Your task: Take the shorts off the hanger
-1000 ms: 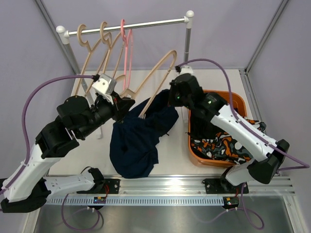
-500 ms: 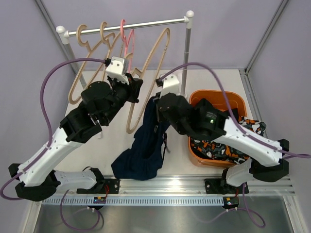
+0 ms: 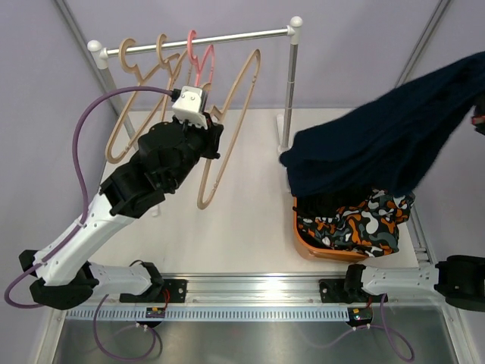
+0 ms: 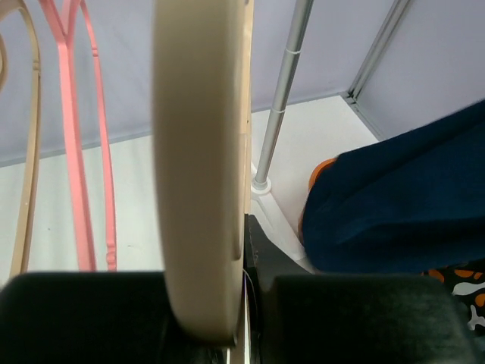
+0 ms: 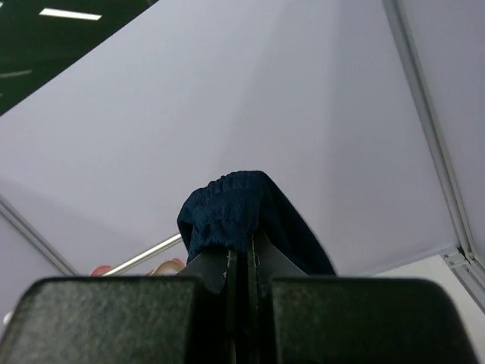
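The right gripper moves down into the orange bin next and releases the navy shorts (image 3: 379, 144). It does so because the bin lies below and to the left in the top view.
The dark navy shorts (image 3: 379, 144) hang in the air at the right, above the orange bin (image 3: 318, 249). My right gripper (image 5: 242, 254) is shut on their waistband (image 5: 227, 208); the gripper itself is out of the top view. The blotch-patterned shorts (image 3: 356, 224) lie in the bin. My left gripper (image 4: 227, 326) is shut on a bare beige plastic hanger (image 3: 227, 129), also close in the left wrist view (image 4: 198, 167), and holds it tilted just below the rail (image 3: 227, 38). The navy shorts also show in the left wrist view (image 4: 394, 212).
Two beige hangers (image 3: 140, 83) and a pink hanger (image 3: 198, 61) hang on the rail. The rail's right post (image 3: 289, 83) stands between the hangers and the bin. Grey walls enclose the table.
My right arm has swung up and right, carrying the navy shorts off the hanger and over the bin. My left gripper has kept the bare hanger raised near the rail.
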Robot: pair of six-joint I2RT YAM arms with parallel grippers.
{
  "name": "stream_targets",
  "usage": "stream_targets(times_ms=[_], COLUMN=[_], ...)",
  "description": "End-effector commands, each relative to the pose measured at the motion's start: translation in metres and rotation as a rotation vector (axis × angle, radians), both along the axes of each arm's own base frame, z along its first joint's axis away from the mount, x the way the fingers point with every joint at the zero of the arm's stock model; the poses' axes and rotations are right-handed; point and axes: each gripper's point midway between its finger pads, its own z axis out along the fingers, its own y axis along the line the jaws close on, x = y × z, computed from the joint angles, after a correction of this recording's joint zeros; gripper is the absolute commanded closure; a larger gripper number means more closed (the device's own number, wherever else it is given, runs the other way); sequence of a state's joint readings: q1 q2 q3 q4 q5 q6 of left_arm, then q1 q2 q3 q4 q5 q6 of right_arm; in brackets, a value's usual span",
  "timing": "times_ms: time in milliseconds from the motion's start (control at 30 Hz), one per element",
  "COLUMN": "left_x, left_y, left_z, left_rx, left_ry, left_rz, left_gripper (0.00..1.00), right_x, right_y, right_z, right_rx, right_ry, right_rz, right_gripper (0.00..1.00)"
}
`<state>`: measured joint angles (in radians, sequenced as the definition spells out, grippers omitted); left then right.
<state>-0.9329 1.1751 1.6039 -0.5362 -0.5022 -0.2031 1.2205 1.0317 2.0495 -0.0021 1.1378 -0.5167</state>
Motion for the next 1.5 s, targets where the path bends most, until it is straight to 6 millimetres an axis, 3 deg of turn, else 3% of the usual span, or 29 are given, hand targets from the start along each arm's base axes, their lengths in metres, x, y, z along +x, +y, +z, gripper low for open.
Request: stream_targets(times_ms=[0, 33, 100, 233, 300, 400, 433, 467, 600, 700, 733, 800, 833, 867, 900, 1000, 1033, 1133, 1233, 1333, 1433, 1467], left_x=[0.005, 0.005, 0.009, 0.013, 0.016, 0.019, 0.023, 0.023, 0.029, 0.038, 0.039, 0.050, 0.052, 0.058, 0.063, 0.072, 0.078, 0.087, 0.098, 0.105, 0.111, 0.116], left_y=[-0.003, -0.005, -0.011, -0.018, -0.020, -0.021, -0.025, -0.025, -0.029, -0.031, -0.035, -0.036, -0.038, -0.036, -0.038, -0.038, -0.040, -0.038, -0.033, -0.032, -0.033, -0.034], left_z=[0.023, 0.026, 0.022, 0.021, 0.018, 0.019, 0.015, 0.017, 0.011, 0.005, 0.003, -0.002, -0.003, -0.004, -0.008, -0.002, -0.005, 0.002, 0.009, 0.016, 0.025, 0.026], left_rx=[-0.059, -0.064, -0.048, -0.043, -0.032, -0.019, -0.010, -0.008, 0.009, 0.019, 0.013, 0.027, 0.028, 0.029, 0.037, 0.033, 0.046, 0.040, 0.024, 0.020, 0.017, 0.016], left_ry=[-0.036, -0.039, -0.027, -0.020, -0.011, -0.001, 0.011, 0.014, 0.036, 0.062, 0.076, 0.102, 0.110, 0.115, 0.125, 0.123, 0.125, 0.110, 0.100, 0.064, 0.021, 0.012], left_rz=[0.014, 0.008, 0.003, -0.001, 0.004, 0.013, 0.017, 0.017, 0.027, 0.037, 0.023, 0.032, 0.021, 0.027, 0.028, 0.022, 0.024, 0.027, 0.028, 0.022, 0.020, 0.029], left_gripper=[1.00, 1.00, 1.00, 1.00, 1.00, 1.00, 1.00, 1.00, 1.00, 1.00, 1.00, 1.00, 1.00, 1.00, 1.00, 1.00, 1.00, 1.00, 1.00, 1.00, 1.00, 1.00], right_x=[0.014, 0.019, 0.022, 0.033, 0.040, 0.055, 0.063, 0.071, 0.085, 0.090, 0.096, 0.096, 0.097, 0.096, 0.095, 0.080, 0.072, 0.052, 0.044, 0.045, 0.047, 0.048], right_y=[0.026, 0.040, 0.047, 0.085, 0.097, 0.119, 0.105, 0.118, 0.102, 0.094, 0.097, 0.101, 0.102, 0.107, 0.109, 0.115, 0.114, 0.126, 0.134, 0.122, 0.115, 0.111], right_z=[-0.022, -0.034, -0.049, -0.104, -0.118, -0.145, -0.151, -0.157, -0.177, -0.208, -0.236, -0.262, -0.300, -0.319, -0.371, -0.428, -0.473, -0.514, -0.528, -0.511, -0.480, -0.471], right_rx=[-0.107, -0.139, -0.126, -0.229, -0.190, -0.269, -0.234, -0.245, -0.190, -0.127, -0.134, -0.068, -0.076, -0.058, -0.040, 0.089, 0.100, 0.240, 0.262, 0.215, 0.171, 0.161], right_ry=[0.060, 0.076, 0.101, 0.206, 0.227, 0.293, 0.334, 0.349, 0.405, 0.459, 0.509, 0.549, 0.617, 0.650, 0.746, 0.808, 0.881, 0.909, 0.937, 0.918, 0.854, 0.837], right_rz=[-0.061, -0.055, -0.048, 0.008, 0.042, 0.097, 0.068, 0.121, 0.062, 0.072, 0.082, 0.141, 0.139, 0.162, 0.157, 0.197, 0.188, 0.279, 0.335, 0.286, 0.277, 0.262], right_gripper=[1.00, 1.00, 0.99, 0.99, 1.00, 1.00, 1.00, 1.00, 1.00, 1.00, 1.00, 1.00, 1.00, 1.00, 1.00, 1.00, 1.00, 1.00, 1.00, 0.98, 0.81, 0.70])
